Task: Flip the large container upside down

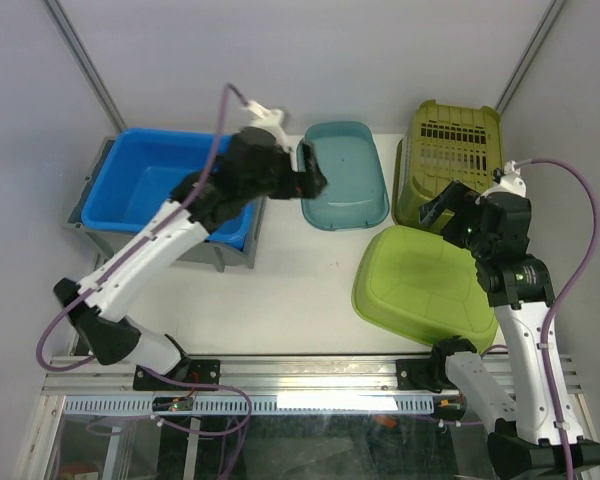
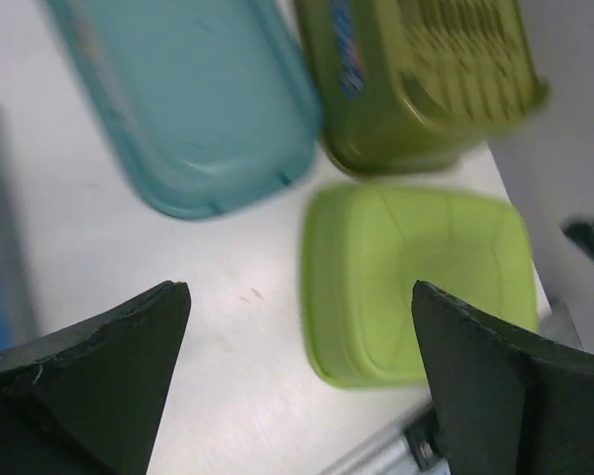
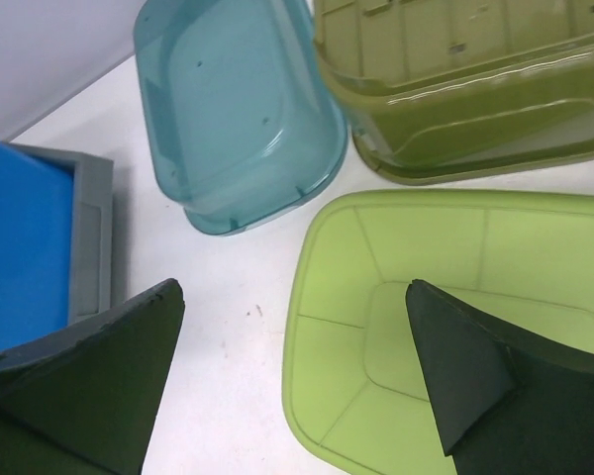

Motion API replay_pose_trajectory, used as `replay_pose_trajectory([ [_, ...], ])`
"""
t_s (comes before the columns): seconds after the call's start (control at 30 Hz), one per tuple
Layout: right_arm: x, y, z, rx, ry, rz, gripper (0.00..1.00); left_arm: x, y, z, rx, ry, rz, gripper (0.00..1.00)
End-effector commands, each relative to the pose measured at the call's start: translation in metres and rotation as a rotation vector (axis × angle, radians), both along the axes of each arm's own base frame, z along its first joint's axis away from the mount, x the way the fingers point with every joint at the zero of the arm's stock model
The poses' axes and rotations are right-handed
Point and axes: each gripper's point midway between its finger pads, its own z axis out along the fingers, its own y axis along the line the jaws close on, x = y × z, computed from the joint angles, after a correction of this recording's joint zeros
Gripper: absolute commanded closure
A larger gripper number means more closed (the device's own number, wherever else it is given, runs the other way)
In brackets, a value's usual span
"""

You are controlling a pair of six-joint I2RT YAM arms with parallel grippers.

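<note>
The blue tub is open side up, so my left gripper should leave the teal tub (image 1: pixel 345 175) and go down onto the nearest blue rim.
A large lime-green container (image 1: pixel 420 285) lies at the near right of the table with its base facing up; it also shows in the left wrist view (image 2: pixel 416 277) and the right wrist view (image 3: pixel 455 297). My right gripper (image 1: pixel 435 212) hangs open just above its far edge, and in the wrist view (image 3: pixel 295 287) its jaws straddle the container's left rim with nothing between them. My left gripper (image 1: pixel 312 172) is open and empty, raised over the left rim of a teal tub (image 1: pixel 345 175). The wrist view of the left gripper (image 2: pixel 297 297) is blurred.
A blue tub (image 1: pixel 160 190) sits inside a grey crate (image 1: pixel 230 255) at the far left. The upright teal tub (image 3: pixel 238 109) stands at the back middle. An olive slotted basket (image 1: pixel 455 160) lies at the back right, touching the lime container. Metal rail (image 1: pixel 310 375) along the near edge.
</note>
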Motion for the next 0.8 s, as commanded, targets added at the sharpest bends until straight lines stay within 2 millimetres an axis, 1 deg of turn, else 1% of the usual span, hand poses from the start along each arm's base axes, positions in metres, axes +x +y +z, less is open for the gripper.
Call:
replay_pose_trajectory([
  [0.0, 0.013, 0.024, 0.018, 0.072, -0.084, 0.108, 0.01, 0.041, 0.099, -0.004, 0.225, -0.053, 0.319, 0.02],
  [0.03, 0.014, 0.025, 0.018, 0.074, -0.082, 0.109, 0.01, 0.048, 0.111, -0.008, 0.269, -0.056, 0.363, 0.02],
  [0.1, 0.014, 0.025, 0.018, 0.076, -0.08, 0.109, 0.01, 0.059, 0.129, -0.018, 0.361, -0.068, 0.432, 0.02],
  [0.2, 0.012, 0.024, 0.016, 0.072, -0.072, 0.104, 0.01, 0.076, 0.147, -0.035, 0.451, -0.055, 0.489, 0.02],
  [0.3, 0.009, 0.022, 0.013, 0.069, -0.062, 0.097, 0.01, 0.092, 0.158, -0.062, 0.517, -0.012, 0.504, 0.05],
  [0.4, 0.008, 0.022, 0.011, 0.071, -0.057, 0.096, 0.01, 0.101, 0.161, -0.079, 0.548, 0.01, 0.502, 0.1],
  [0.5, 0.007, 0.022, 0.012, 0.073, -0.058, 0.096, 0.01, 0.107, 0.168, -0.095, 0.589, 0.033, 0.508, 0.21],
  [0.7, 0.005, 0.022, 0.013, 0.073, -0.064, 0.094, 0.01, 0.109, 0.176, -0.119, 0.636, 0.077, 0.496, 0.47],
  [0.77, 0.006, 0.021, 0.012, 0.073, -0.063, 0.092, 0.01, 0.109, 0.176, -0.122, 0.643, 0.082, 0.487, 0.65],
])
